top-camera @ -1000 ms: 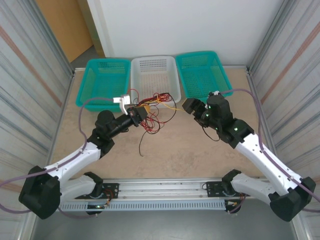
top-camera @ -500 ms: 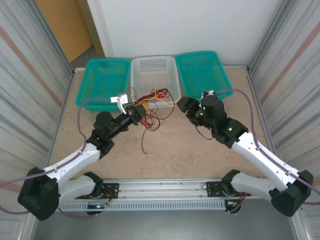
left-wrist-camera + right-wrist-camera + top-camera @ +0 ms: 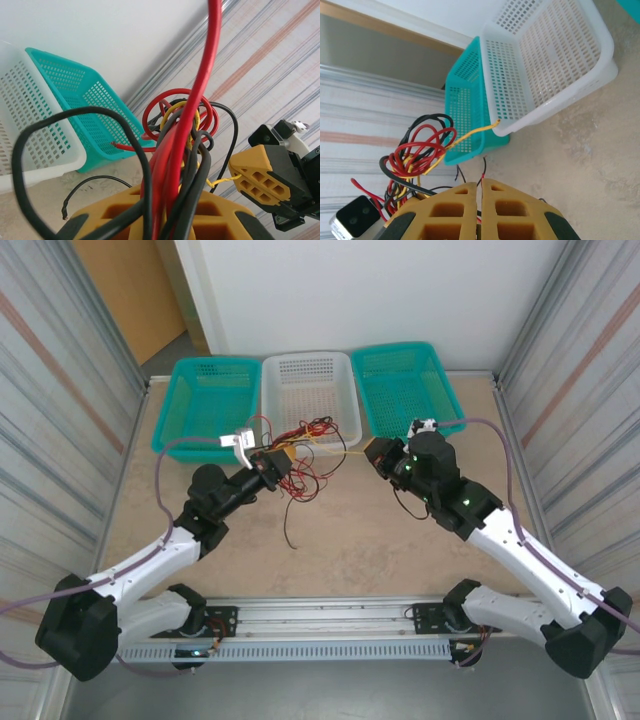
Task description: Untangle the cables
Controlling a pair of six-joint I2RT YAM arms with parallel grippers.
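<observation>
I need to lower the bunch of cables with my left gripper next, back toward my base and down to the table, and let go of it there.
The cables point(image 3: 305, 452) form a tangle of thin red, black and yellow wires hanging above the table in front of the white basket. My left gripper point(image 3: 274, 464) is shut on the bundle; in the left wrist view its jaws point(image 3: 170, 202) clamp several red and black strands. A black strand point(image 3: 290, 525) trails down to the table. My right gripper point(image 3: 376, 454) sits just right of the tangle, jaws together point(image 3: 481, 186) with a thin yellow strand point(image 3: 482, 176) running to them. A yellow strand point(image 3: 470, 134) sticks out from the tangle with a free end.
Three baskets line the back of the table: a teal one point(image 3: 165, 415) on the left, a white one point(image 3: 268, 405) in the middle and a teal one point(image 3: 455, 400) on the right. Corrugated walls close in both sides. Bare tabletop point(image 3: 340, 540) lies in front of the tangle.
My right gripper moved left toward the tangle, then drew back a little to the right. The trailing black strand on the table shifted slightly right. The left gripper kept its hold.
</observation>
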